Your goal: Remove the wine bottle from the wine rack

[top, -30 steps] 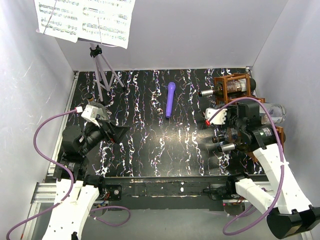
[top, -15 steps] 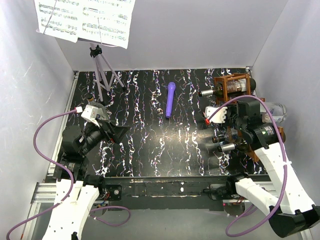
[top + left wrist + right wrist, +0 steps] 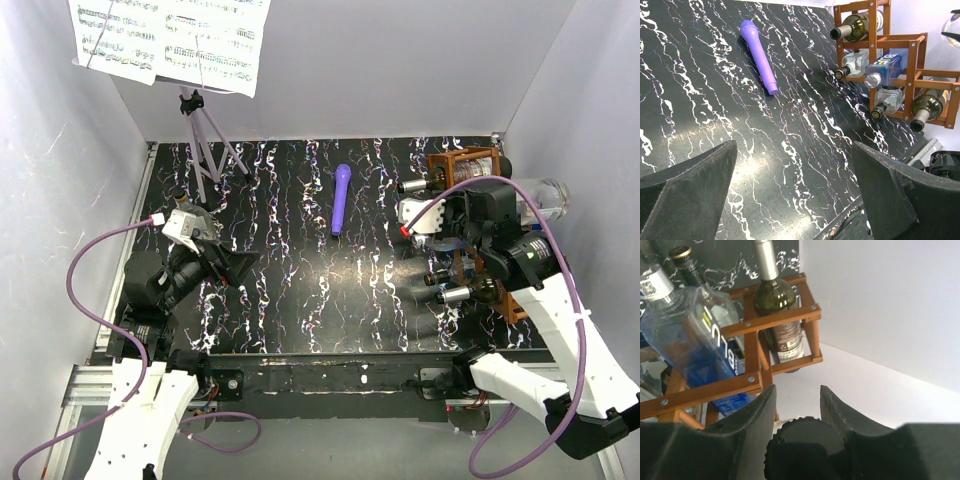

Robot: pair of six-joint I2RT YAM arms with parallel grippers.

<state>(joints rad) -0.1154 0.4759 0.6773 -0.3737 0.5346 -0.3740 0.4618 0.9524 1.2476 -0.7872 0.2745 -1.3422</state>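
The clear glass bottle will next go down to the left in the top view with my right gripper, which will release it, as bare tabletop near the microphone is below on that side.
The reddish-brown wooden wine rack [image 3: 470,165] stands at the table's right side and holds several bottles lying with necks pointing left. It also shows in the left wrist view [image 3: 912,45] and the right wrist view [image 3: 765,322]. My right gripper [image 3: 512,207] is above the rack, and in its wrist view [image 3: 796,392] it is shut on the black cap [image 3: 805,440] of a clear glass bottle [image 3: 546,192]. That bottle is held beside the right wall, out of the cells. My left gripper [image 3: 240,265] is open and empty over the table's left side [image 3: 794,145].
A purple microphone [image 3: 341,198] lies mid-table toward the back. A grey tripod music stand [image 3: 205,140] with sheet music stands at the back left. A green wine bottle [image 3: 775,295] and a blue-labelled clear bottle [image 3: 695,350] lie in rack cells. White walls enclose the table.
My right gripper has moved toward the back along the rack, carrying the clear bottle with it beside the right wall. The left arm has not moved.
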